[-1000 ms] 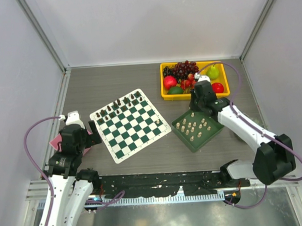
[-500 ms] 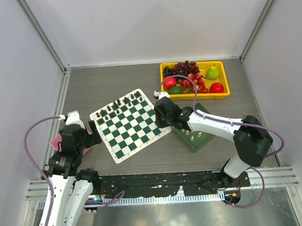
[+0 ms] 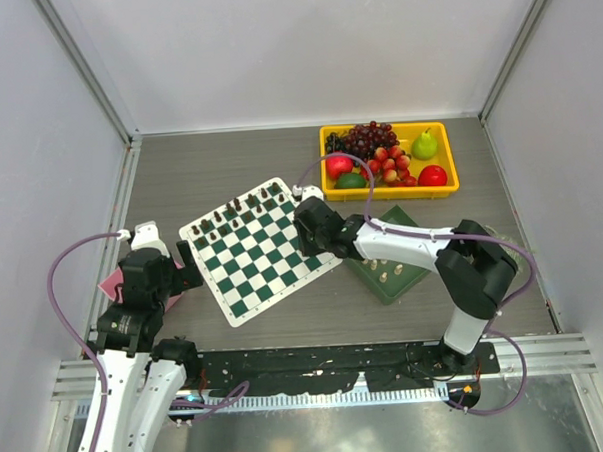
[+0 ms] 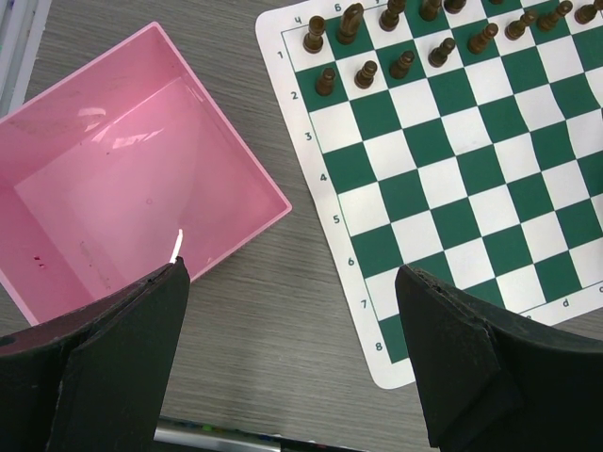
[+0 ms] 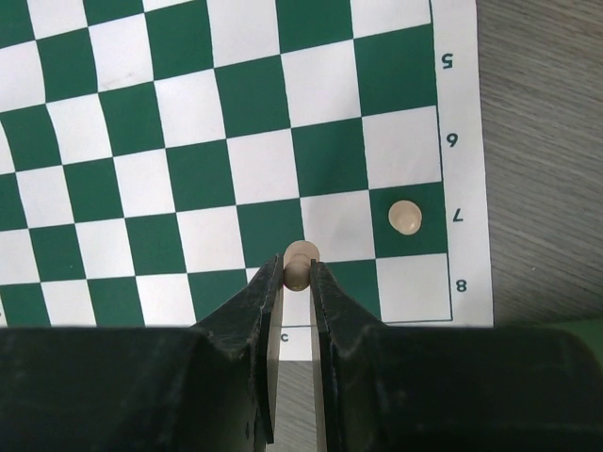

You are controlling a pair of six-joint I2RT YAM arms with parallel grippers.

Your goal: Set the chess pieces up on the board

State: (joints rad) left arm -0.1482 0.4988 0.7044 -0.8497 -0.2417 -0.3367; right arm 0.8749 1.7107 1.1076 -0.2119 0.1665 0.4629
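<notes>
My right gripper lowers its pawn and shifts in from the board's edge next, to reach the empty white square beside the standing cream pawn.
The green-and-white board [image 3: 246,273] lies left of centre and also shows in the right wrist view [image 5: 188,113] and the left wrist view [image 4: 452,179]. My right gripper [image 5: 299,268] is shut on a cream pawn [image 5: 300,256] and holds it over the row 7–8 squares by the board's edge. In the top view it [image 3: 307,226] is over the board's right corner. One cream pawn [image 5: 404,217] stands on a green square of row 7. More cream pieces [image 3: 386,272] stand in the dark green tray [image 3: 396,282], partly hidden by the right arm. My left gripper [image 4: 292,273] is open and empty over bare table.
Dark pieces [image 3: 236,211] fill the board's far two rows and show in the left wrist view [image 4: 405,38]. A pink box [image 4: 122,179] sits left of the board. A yellow bin of fruit [image 3: 327,165] stands at the back right.
My right gripper has moved left from the green tray to the board's right corner, with a cream pawn in it. The left arm has not moved.
</notes>
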